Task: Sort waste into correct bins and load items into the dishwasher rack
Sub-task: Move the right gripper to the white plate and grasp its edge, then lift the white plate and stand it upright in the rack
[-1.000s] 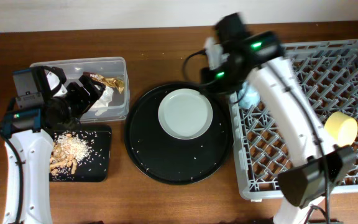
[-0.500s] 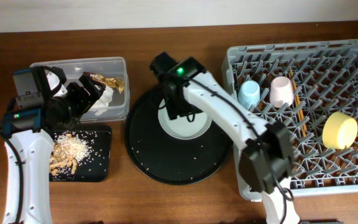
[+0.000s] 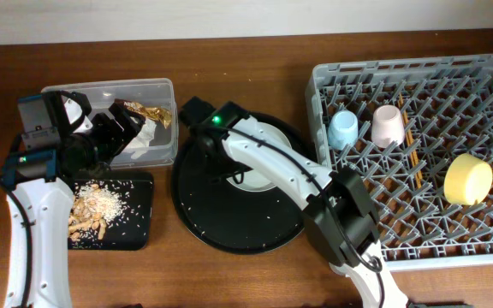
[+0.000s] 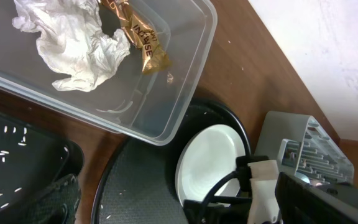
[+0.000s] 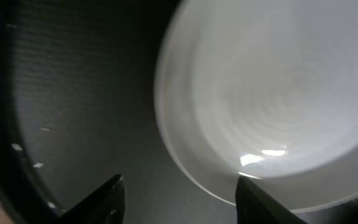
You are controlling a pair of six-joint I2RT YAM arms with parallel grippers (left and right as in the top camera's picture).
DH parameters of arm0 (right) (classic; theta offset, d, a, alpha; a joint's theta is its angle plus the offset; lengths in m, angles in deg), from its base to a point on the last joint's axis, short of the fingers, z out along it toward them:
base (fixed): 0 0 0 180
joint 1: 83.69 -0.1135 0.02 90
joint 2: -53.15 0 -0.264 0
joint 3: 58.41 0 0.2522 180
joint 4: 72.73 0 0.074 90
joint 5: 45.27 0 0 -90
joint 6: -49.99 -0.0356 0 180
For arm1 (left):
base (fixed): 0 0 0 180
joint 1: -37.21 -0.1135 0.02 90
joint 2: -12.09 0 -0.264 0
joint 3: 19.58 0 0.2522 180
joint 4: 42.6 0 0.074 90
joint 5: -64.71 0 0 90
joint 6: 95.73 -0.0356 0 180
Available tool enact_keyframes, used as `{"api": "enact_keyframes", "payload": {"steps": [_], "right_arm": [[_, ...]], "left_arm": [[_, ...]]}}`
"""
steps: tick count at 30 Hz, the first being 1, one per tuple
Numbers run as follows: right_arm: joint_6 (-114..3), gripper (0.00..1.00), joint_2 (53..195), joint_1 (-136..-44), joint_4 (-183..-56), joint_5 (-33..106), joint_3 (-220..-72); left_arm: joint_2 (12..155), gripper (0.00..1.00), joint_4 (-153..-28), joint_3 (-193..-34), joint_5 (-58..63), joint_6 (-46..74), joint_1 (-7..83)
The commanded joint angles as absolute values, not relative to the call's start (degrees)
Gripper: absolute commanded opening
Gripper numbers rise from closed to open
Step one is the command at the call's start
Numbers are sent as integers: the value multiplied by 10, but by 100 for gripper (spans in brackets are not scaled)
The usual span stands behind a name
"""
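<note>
My right gripper lowers around the plate's rim facing the food scraps next, since that rim runs between its open fingers.
The pale round plate (image 3: 274,137) (image 5: 272,93) lies on the round black tray (image 3: 221,218). My right gripper (image 3: 228,169) (image 5: 182,199) hangs low over the plate's left rim, open, with the rim between its fingers and nothing held. My left gripper (image 3: 122,128) stays open over the clear tub (image 3: 109,90), which holds the white tissue (image 4: 73,43) and the gold wrapper (image 4: 138,34). Food scraps with rice (image 3: 88,214) lie in the shallow black tray (image 3: 135,197). The grey rack (image 3: 478,257) holds the light-blue cup (image 3: 342,130), pink cup (image 3: 388,125), yellow bowl (image 3: 467,178) and chopsticks (image 3: 411,145).
My right arm stretches from the front right across the rack's left corner and the round tray, covering most of the plate from above. A few rice grains are scattered on the round tray. Bare wooden table lies in front of it.
My right arm swung from the rack's left edge leftward onto the round tray and came down at the plate's left rim, its jaws widening. The left arm stayed still.
</note>
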State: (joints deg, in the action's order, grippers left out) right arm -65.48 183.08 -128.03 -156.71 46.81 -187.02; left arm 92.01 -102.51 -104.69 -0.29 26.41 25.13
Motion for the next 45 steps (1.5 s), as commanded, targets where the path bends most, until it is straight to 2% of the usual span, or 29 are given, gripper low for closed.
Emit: {"api": "enact_keyframes", "payload": {"steps": [1,4,6,15,18,19,20,21,22,30,39,45], "right_arm": [[-655,55,1838,-1294,-1558,491,-1868],[-655,54,1838,-1295,-1547,499,-1867],[-656,44,1838,-1295,-1535,499,-1863],[-656,43,1838,-1295,-1364,499,-1712],[-656,41,1838,-1294,-1347,499,-1687],[-656,35,1838,-1294,-1352,499,-1687],[-656,23,1838,-1294,-1364,497,-1687],[-656,7,1838,-1294,-1366,497,-1687],[-656,4,1838,-1294,-1368,497,-1687],[-623,4,1767,-1294,-1469,495,-1749],[-567,4,1495,-1284,-1590,480,-1767],[-517,4,1331,-1156,-1676,442,-1767]], "left_arm": [[915,99,-1025,-1047,-3,263,250],[915,99,-1025,-1047,-3,263,250],[915,99,-1025,-1047,-3,263,250],[915,99,-1025,-1047,-3,263,250],[915,99,-1025,-1047,-3,263,250],[915,99,-1025,-1047,-3,263,250],[915,99,-1025,-1047,-3,263,250],[915,99,-1025,-1047,-3,263,250],[915,99,-1025,-1047,-3,263,250],[915,99,-1025,-1047,-3,263,250],[915,99,-1025,-1047,-3,263,250],[915,99,-1025,-1047,-3,263,250]]}}
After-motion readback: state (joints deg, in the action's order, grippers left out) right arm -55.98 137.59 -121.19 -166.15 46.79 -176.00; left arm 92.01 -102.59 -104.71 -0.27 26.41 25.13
